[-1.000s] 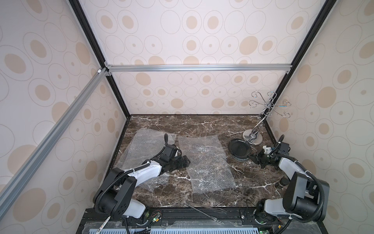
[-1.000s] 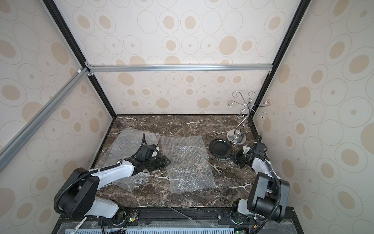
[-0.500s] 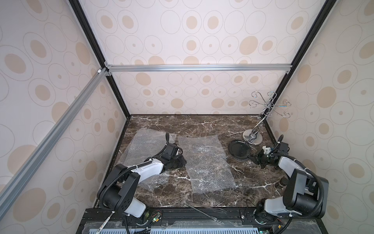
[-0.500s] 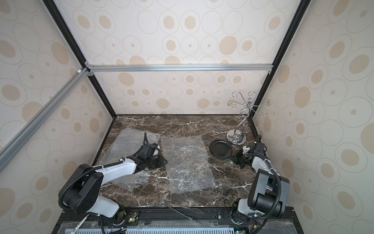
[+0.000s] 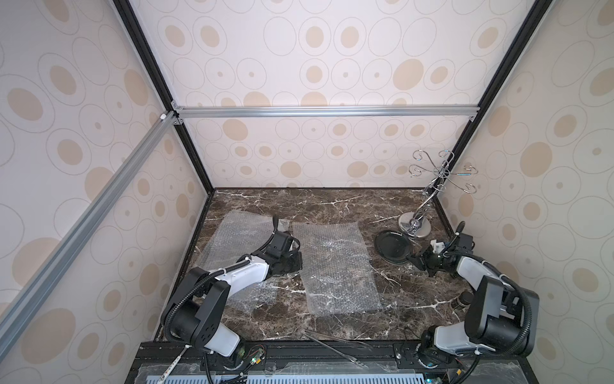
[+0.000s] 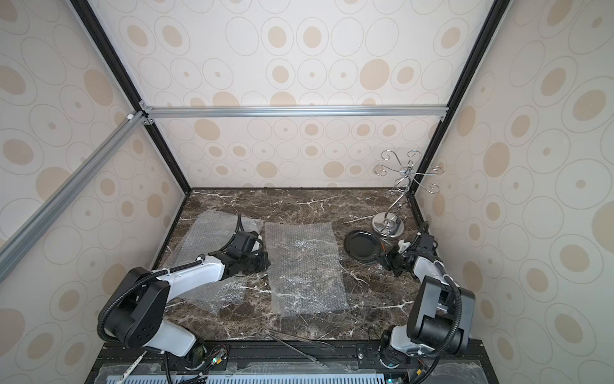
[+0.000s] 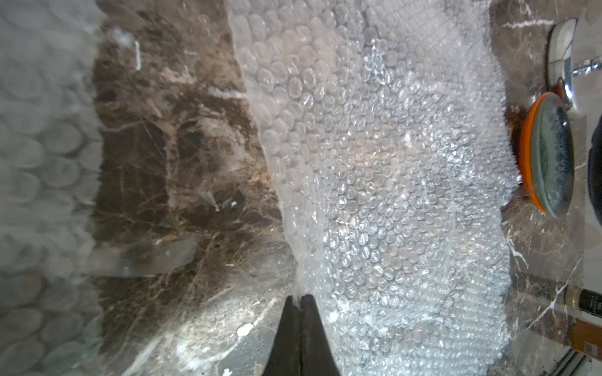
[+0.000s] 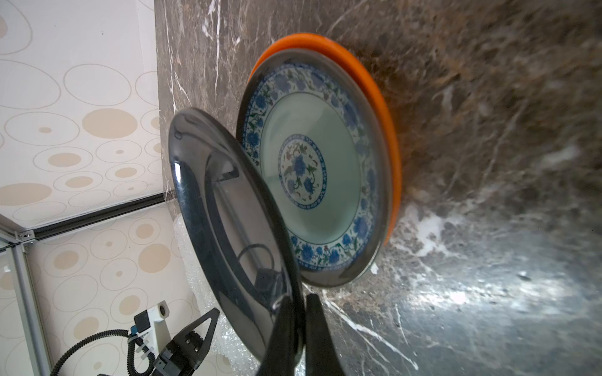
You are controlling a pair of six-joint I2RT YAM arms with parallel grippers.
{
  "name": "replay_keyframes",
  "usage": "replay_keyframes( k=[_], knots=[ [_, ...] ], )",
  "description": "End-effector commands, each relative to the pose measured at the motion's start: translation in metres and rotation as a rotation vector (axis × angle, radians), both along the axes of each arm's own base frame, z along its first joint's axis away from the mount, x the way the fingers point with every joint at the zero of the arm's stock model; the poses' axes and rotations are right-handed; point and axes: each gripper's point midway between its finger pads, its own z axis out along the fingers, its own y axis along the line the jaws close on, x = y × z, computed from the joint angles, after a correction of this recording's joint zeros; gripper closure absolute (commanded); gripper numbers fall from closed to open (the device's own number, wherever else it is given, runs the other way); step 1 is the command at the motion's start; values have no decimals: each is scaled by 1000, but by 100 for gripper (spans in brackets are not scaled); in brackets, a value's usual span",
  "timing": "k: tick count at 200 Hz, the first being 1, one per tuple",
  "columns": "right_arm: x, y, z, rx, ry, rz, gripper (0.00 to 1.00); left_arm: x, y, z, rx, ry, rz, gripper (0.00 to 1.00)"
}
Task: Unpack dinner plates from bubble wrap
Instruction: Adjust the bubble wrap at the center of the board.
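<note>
Next, my right gripper lowers the black plate onto the pale plate's blue-patterned side and releases the black plate's rim, because the black plate still hangs tilted above.
Two bubble wrap sheets lie flat on the marble: one in the middle and one at the left. My left gripper is shut on the left edge of the middle sheet, low over the table. At the right, my right gripper is shut on the rim of the black plate. That plate is tilted above a pale plate with a blue pattern, which rests in the orange plate.
A silver wire stand with a disc base stands just behind the plates, near the right wall. Metal tongs lie at the front edge. A small brown bottle lies near the front right. Walls enclose three sides.
My left gripper has closed from open onto the middle sheet's left edge. The right arm and the black plate have hardly moved.
</note>
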Motion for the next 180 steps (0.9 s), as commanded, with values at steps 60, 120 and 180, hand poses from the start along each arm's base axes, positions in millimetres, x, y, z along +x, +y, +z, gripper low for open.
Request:
replay_keyframes(
  k=[60,120,180],
  knots=[
    [12,-17,-18,-42,32,-9,93,6,23,9,36,-22,41,78],
    [14,-26,-29,-92,58,-18,73,18,27,36,51,-88,62,18],
    [7,-43,-14,-270,-8,-37,34,55,56,107,129,-378,143,0]
  ],
)
